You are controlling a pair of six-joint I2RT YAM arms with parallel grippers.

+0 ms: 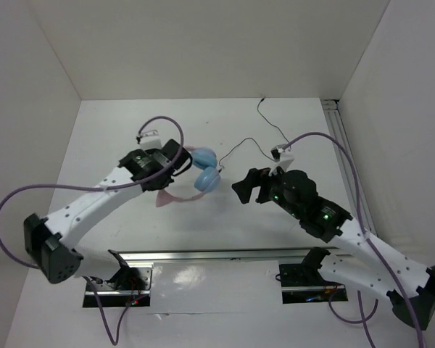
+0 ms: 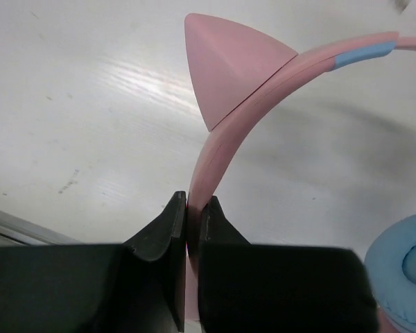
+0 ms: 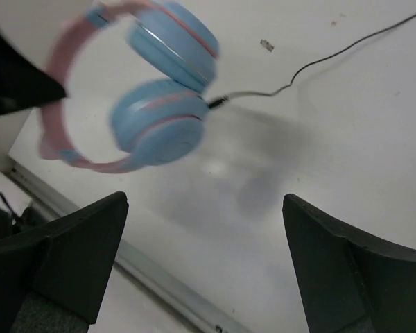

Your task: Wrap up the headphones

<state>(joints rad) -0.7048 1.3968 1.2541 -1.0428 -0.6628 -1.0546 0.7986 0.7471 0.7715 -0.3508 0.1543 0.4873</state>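
The robot's right gripper needs to go down and away from the robot's base next, to the thin black cable (image 1: 239, 147) beside the cups.
The headphones (image 1: 206, 172) are held up above the table, with two light blue ear cups and a pink headband (image 2: 218, 142) that carries a pointed cat ear (image 2: 229, 66). My left gripper (image 2: 193, 205) is shut on the headband, which is pinched thin between the two black fingers; in the top view the left gripper (image 1: 180, 165) is just left of the cups. The thin black cable (image 1: 239, 147) runs from the cups to the back right. My right gripper (image 1: 241, 187) stands open to the right of the cups. In its own view the right gripper (image 3: 204, 201) has only bare table between its fingers, the headphones (image 3: 159, 121) ahead and the cable (image 3: 319, 59) trailing away.
An aluminium rail (image 1: 217, 255) runs along the near edge and another rail (image 1: 341, 138) along the right side. White walls enclose the table at the back and both sides. Thick purple robot cables (image 1: 159, 121) loop above each arm.
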